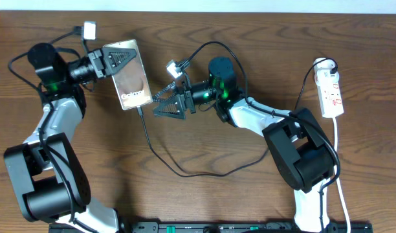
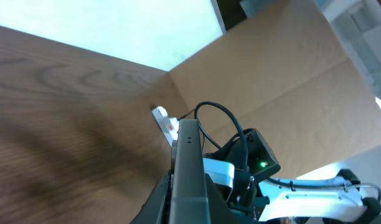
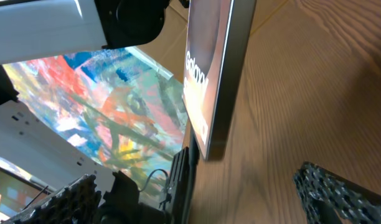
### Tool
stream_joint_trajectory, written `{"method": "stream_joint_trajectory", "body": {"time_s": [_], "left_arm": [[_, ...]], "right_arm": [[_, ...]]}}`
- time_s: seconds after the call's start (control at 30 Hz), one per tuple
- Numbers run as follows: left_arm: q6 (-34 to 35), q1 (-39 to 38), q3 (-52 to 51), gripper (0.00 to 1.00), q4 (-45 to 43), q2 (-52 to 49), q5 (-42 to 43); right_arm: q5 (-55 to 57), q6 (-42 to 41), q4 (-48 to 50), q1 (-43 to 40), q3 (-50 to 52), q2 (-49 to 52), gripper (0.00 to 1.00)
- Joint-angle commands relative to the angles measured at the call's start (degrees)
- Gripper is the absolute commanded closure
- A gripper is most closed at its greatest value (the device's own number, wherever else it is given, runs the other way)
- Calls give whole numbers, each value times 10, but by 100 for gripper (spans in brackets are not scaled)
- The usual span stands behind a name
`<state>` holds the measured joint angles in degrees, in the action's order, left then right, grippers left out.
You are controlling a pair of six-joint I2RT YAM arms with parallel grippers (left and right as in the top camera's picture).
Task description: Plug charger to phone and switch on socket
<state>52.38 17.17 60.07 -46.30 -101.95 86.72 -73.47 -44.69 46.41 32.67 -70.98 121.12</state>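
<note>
The charger meets the end of the phone (image 1: 131, 81). My left gripper needs to move the phone down and back to bare tabletop next and let go of it there.
The phone (image 1: 131, 81) is held in the air over the upper left of the table, "Galaxy" lettering up. My left gripper (image 1: 120, 59) is shut on its far end; in the left wrist view the phone's edge (image 2: 189, 155) runs between the fingers (image 2: 189, 208). The charger (image 1: 146, 139), a thin black cable, meets the phone's lower end with its tip (image 3: 185, 171) and loops right toward the socket (image 1: 332, 90). My right gripper (image 1: 156, 105) is open and empty just right of the phone's lower end; its fingers (image 3: 209, 199) spread either side of the connector. The phone shows edge-on in the right wrist view (image 3: 218, 81).
The socket's white cord (image 1: 340, 175) runs down the right edge of the table. A black plug (image 1: 330, 65) sits at the socket's far end. Thick black arm cables (image 1: 214, 48) arch over the right wrist. A small white block (image 1: 90, 30) is by the left arm.
</note>
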Motion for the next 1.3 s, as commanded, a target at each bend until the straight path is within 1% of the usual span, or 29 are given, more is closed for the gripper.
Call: {"method": "stream_joint_trajectory", "body": {"time_s": [0.0, 0.13, 0.23, 0.4, 0.5, 0.63, 0.77, 0.9, 1.0, 1.13, 1.27], "left_arm": [[-3, 16, 0, 93, 31, -2, 2], [-19, 24, 0, 93, 96, -3, -30], [-52, 24, 0, 93, 169, -3, -70], [-152, 24, 0, 93, 311, -3, -119], [-213, 24, 0, 93, 407, -3, -174], [-264, 24, 0, 93, 508, -3, -248], [-283, 24, 0, 92, 566, -3, -305], [-290, 24, 0, 92, 621, -3, -388], [-308, 24, 0, 93, 644, -3, -418], [-309, 24, 0, 92, 673, -3, -472], [-309, 24, 0, 93, 694, -3, -487]], "right_arm": [[-10, -28, 1, -18, -9, -10, 1], [-10, -60, 1, -36, -9, -10, 1], [-10, -61, 1, -47, -9, -10, 1], [-1, -61, 1, -56, -9, -10, 1], [5, -60, 1, -59, -9, -10, 1], [7, -49, -7, -57, -9, -10, 1], [10, -35, -21, -57, -9, -10, 1], [10, -28, -30, -56, -9, -10, 1], [11, -16, -36, -54, -9, -10, 1], [19, 2, -62, -49, -9, -10, 1], [27, 6, -69, -43, -9, -10, 1]]}}
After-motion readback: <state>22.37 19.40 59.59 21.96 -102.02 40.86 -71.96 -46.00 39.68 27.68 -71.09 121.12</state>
